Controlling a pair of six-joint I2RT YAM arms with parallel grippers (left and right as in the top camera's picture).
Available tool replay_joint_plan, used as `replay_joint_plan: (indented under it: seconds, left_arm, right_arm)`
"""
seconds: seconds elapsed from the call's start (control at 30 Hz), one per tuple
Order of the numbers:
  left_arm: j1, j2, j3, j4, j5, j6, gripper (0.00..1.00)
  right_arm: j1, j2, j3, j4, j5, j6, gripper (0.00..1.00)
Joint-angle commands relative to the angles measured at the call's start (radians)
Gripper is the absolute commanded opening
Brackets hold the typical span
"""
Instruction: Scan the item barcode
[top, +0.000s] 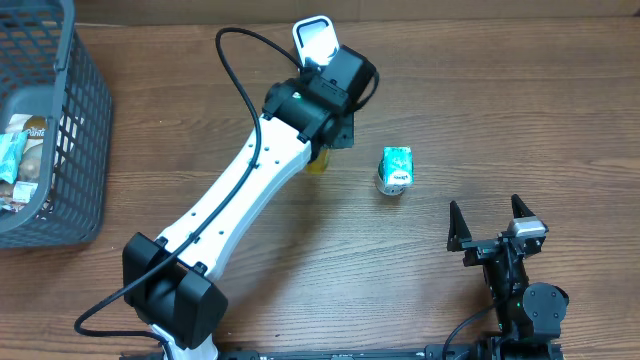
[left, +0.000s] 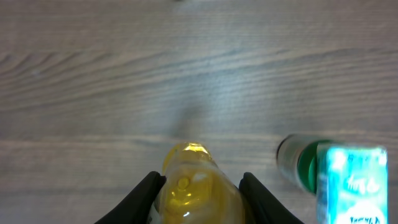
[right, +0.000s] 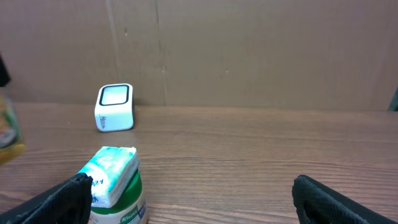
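My left gripper lowers the yellow bottle (left: 196, 186) toward the bare wood beside the green-lidded jar (right: 121, 208) next and opens there.
My left gripper (top: 337, 122) is shut on a yellow bottle (left: 196, 186), its black fingers (left: 144, 194) pressing both sides. From overhead only the bottle's yellow end (top: 318, 161) shows under the wrist. The white barcode scanner (top: 313, 40) stands just behind that wrist at the table's far edge, and shows against the back wall in the right wrist view (right: 115, 107). To the right, a teal packet (top: 397, 160) rests on a green-lidded jar (right: 121, 208). My right gripper (top: 490, 218) stands open at the near right, holding nothing.
A dark mesh basket (top: 70, 130) with several packaged items fills the far left. The left arm's black cable (top: 235, 75) loops above the arm. A cardboard wall (right: 249, 50) closes the back of the table.
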Motion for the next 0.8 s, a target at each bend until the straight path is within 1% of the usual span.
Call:
replay_joint_plan:
  seconds: [0.0, 0.13, 0.27, 0.37, 0.6, 0.77]
  left_arm:
    - [0.005, -0.042, -0.057, 0.081, 0.051, 0.055, 0.29]
    - [0.005, -0.042, -0.142, 0.199, 0.059, 0.028, 0.31]
    - [0.005, -0.042, -0.227, 0.287, 0.061, 0.019, 0.31]
    - [0.005, -0.042, -0.239, 0.306, 0.058, 0.013, 0.31]
    - [-0.039, -0.042, -0.246, 0.366, -0.043, 0.009, 0.3]
    - [-0.075, -0.041, -0.288, 0.397, -0.116, -0.002, 0.3]
  right_arm:
    - [-0.002, -0.009, -0.011, 0.002, 0.01, -0.001, 1.0]
    - [-0.002, -0.009, -0.011, 0.002, 0.01, -0.002, 1.0]
    - [-0.002, -0.009, -0.011, 0.002, 0.01, -0.001, 1.0]
    - [-0.002, -0.009, -0.011, 0.002, 0.01, -0.001, 1.0]
    - [-0.002, -0.009, -0.011, 0.002, 0.01, -0.001, 1.0]
    - [-0.002, -0.009, -0.011, 0.002, 0.01, -0.001, 1.0]
